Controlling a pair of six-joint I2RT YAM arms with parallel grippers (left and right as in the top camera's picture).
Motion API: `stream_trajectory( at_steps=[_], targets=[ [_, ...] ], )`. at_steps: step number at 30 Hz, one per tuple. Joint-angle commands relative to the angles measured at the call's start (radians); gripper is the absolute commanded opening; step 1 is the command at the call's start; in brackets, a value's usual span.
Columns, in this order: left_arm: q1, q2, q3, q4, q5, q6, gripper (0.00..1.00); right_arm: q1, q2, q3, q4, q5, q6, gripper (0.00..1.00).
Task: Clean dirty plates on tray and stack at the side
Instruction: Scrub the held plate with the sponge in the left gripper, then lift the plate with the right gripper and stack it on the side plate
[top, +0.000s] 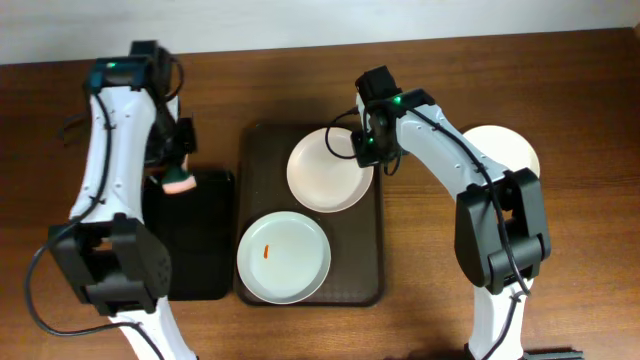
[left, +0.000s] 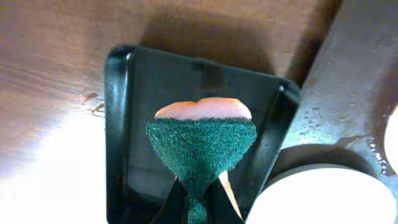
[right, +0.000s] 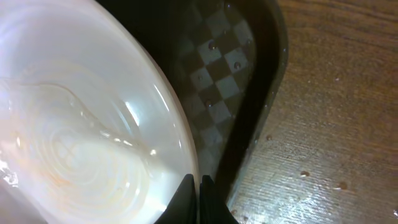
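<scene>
Next, the right gripper rises toward the sponge, then carries across and comes down onto that plate to release, since the third white plate lies at the side.
The dark brown tray holds two white plates. The front plate carries a small orange-red speck. My right gripper is shut on the right rim of the rear plate; in the right wrist view the fingers pinch the rim of that plate above the tray. A third white plate lies on the table to the right, partly behind the right arm. My left gripper is shut on a green and orange sponge, held over the black tray.
The smaller glossy black tray sits left of the brown tray. The left wrist view also shows the front plate's edge and the wet brown tray. Water drops dot the wooden table beside the tray.
</scene>
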Motion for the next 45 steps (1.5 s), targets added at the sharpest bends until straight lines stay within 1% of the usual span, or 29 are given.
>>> stream_trajectory(
  at_steps=[1,3,5,7,8,9,11,12,15,18,19,20,21,23,25,28,30,31,36,42,43,45],
  targets=[
    [0.055,-0.012,-0.120,0.019,0.094,0.060,0.00,0.029,-0.041,0.096,-0.059,0.145,-0.020,0.04],
    [0.065,-0.037,-0.232,0.077,0.114,0.069,0.00,0.071,-0.053,0.158,-0.106,0.236,-0.047,0.04],
    [0.065,-0.117,-0.406,0.191,0.124,0.069,0.00,0.126,-0.053,0.224,-0.156,0.279,-0.061,0.04],
    [0.088,-0.208,-0.621,0.350,0.124,0.063,0.00,0.161,-0.054,0.284,-0.178,0.260,-0.064,0.04],
    [0.109,-0.230,-0.699,0.419,0.128,0.042,0.00,0.173,-0.054,0.325,-0.197,0.256,-0.064,0.04],
    [0.129,-0.240,-0.758,0.475,0.130,0.039,0.00,0.186,-0.054,0.380,-0.226,0.252,-0.064,0.04],
    [0.163,-0.241,-0.824,0.541,0.135,0.039,0.00,0.230,-0.054,0.477,-0.255,0.163,-0.092,0.04],
    [0.181,-0.241,-0.829,0.550,0.135,0.039,0.00,0.270,-0.054,0.510,-0.253,0.162,-0.094,0.04],
    [0.255,-0.267,-0.829,0.543,0.136,0.038,0.00,0.359,-0.044,0.513,-0.214,0.189,-0.093,0.04],
    [0.317,-0.287,-0.829,0.543,0.187,0.039,0.00,0.457,-0.021,0.509,-0.116,0.312,-0.093,0.04],
    [0.322,-0.287,-0.829,0.543,0.187,0.039,0.00,0.485,-0.008,0.509,-0.090,0.375,-0.093,0.04],
    [0.322,-0.287,-0.829,0.545,0.187,0.039,0.00,0.518,0.008,0.509,-0.061,0.489,-0.095,0.04],
    [0.322,-0.287,-0.829,0.546,0.187,0.039,0.00,0.550,0.026,0.509,-0.026,0.595,-0.124,0.04],
    [0.322,-0.287,-0.829,0.548,0.187,0.039,0.00,0.608,0.055,0.509,0.034,0.649,-0.181,0.04],
    [0.322,-0.287,-0.829,0.548,0.187,0.039,0.00,0.654,0.072,0.509,0.080,0.750,-0.203,0.04],
    [0.322,-0.287,-0.829,0.549,0.187,0.039,0.00,0.693,0.092,0.509,0.118,0.845,-0.292,0.04],
    [0.322,-0.287,-0.829,0.549,0.187,0.039,0.00,0.716,0.098,0.509,0.132,0.920,-0.327,0.04],
    [0.322,-0.287,-0.829,0.549,0.187,0.039,0.00,0.735,0.098,0.509,0.158,0.962,-0.380,0.04],
    [0.322,-0.287,-0.829,0.549,0.187,0.039,0.00,0.781,0.098,0.509,0.180,1.012,-0.386,0.04],
    [0.322,-0.287,-0.829,0.549,0.187,0.039,0.00,0.781,0.098,0.509,0.185,1.023,-0.400,0.04],
    [0.322,-0.287,-0.829,0.549,0.187,0.039,0.00,0.775,0.098,0.509,0.184,1.022,-0.393,0.04],
    [0.322,-0.287,-0.829,0.552,0.187,0.039,0.00,0.750,0.098,0.509,0.149,0.966,-0.317,0.04]
  ],
)
